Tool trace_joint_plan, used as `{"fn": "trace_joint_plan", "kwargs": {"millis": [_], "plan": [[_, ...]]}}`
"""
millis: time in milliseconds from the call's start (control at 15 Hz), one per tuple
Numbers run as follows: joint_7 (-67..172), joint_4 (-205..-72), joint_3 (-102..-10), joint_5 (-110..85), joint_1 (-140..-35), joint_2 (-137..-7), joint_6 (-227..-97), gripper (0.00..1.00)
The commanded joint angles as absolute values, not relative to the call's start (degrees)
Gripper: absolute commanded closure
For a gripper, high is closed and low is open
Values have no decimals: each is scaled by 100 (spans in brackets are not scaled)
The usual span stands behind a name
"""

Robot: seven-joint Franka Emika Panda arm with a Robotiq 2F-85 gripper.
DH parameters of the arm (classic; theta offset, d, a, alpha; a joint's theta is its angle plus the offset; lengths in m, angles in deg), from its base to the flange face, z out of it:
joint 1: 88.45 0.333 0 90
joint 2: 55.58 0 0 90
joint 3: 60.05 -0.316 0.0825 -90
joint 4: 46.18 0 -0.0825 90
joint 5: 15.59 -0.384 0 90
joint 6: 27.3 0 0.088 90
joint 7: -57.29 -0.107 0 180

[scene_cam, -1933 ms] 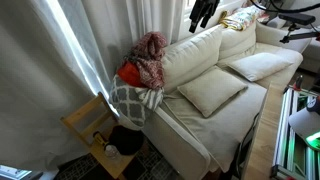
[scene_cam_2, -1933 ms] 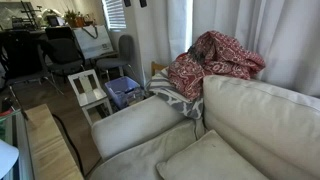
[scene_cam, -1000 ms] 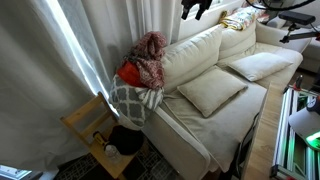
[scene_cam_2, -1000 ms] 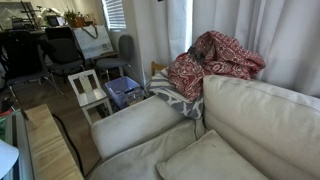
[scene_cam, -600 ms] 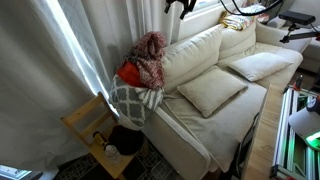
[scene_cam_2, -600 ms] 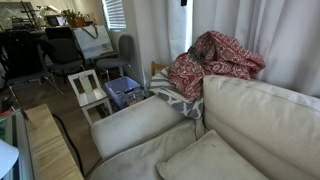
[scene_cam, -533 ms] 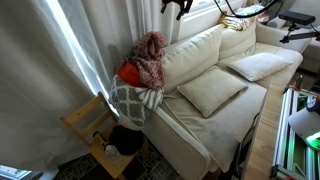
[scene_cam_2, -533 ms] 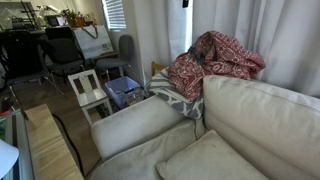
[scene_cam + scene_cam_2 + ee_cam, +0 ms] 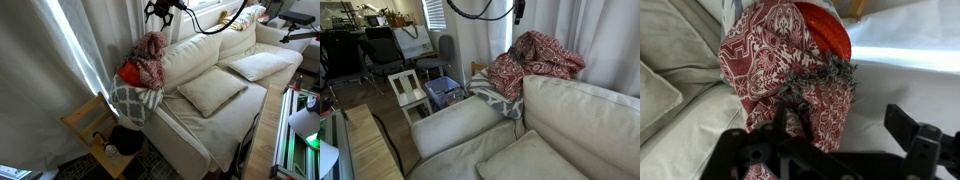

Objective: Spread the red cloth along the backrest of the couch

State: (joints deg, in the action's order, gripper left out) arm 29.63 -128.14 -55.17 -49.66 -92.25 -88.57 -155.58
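Observation:
The robot should lower its gripper onto the top of the red patterned cloth (image 9: 533, 41) (image 9: 829, 128) beside the curtain, because that raised part of the heap is below its spread fingers.
The red patterned cloth (image 9: 150, 58) lies bunched in a heap on the end of the cream couch's backrest (image 9: 195, 52), over the armrest corner. It also shows in an exterior view (image 9: 535, 58) and fills the wrist view (image 9: 785, 70), with dark fringe in its middle. My gripper (image 9: 160, 10) hangs in the air above the cloth, apart from it, near the curtain. In the wrist view its dark fingers (image 9: 845, 140) are spread wide and hold nothing.
A grey-and-white patterned blanket (image 9: 130, 100) drapes over the armrest below the cloth, with an orange-red cushion (image 9: 825, 25) beside it. Cream pillows (image 9: 212, 92) lie on the seat. A wooden stool (image 9: 95, 125) stands by the couch end. White curtains (image 9: 70, 50) hang behind.
My gripper has moved towards the curtain to a spot above the bunched red cloth. The cloth has not moved.

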Motion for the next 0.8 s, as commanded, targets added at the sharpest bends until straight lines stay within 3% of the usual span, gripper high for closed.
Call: {"fn": "trace_joint_plan", "kwargs": {"millis": [0, 733], "plan": [[2656, -12530, -5640, -4867, -9320, -9124, -15563, 0], [936, -10585, -5695, -4873, -9529, -10708, -15203, 0]]}}
